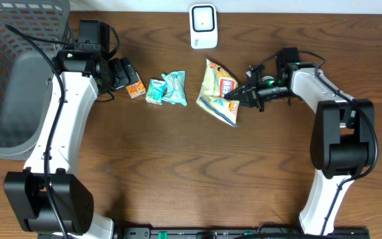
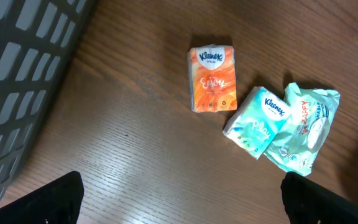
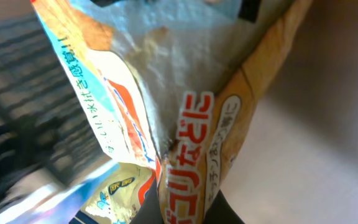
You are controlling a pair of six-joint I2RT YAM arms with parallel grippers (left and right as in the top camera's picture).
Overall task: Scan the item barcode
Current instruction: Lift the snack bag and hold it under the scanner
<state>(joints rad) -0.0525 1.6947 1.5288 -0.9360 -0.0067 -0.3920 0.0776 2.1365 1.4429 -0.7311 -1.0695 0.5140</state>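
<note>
My right gripper will move over the scanner, as it stands outward, then to the right in the overhead view, and release the packet on the bare far tabletop.
A yellow and white packet with Japanese print is held up tilted above the table's middle, and my right gripper is shut on its right edge. In the right wrist view the packet fills the frame, pinched between the dark fingers at the bottom. The white barcode scanner stands at the far edge, beyond the packet. My left gripper hovers open next to an orange Kleenex pack. Nothing is between its fingertips, only bare wood.
Two teal tissue packs lie between the orange pack and the packet; the left wrist view shows them too. A grey mesh basket fills the left side.
</note>
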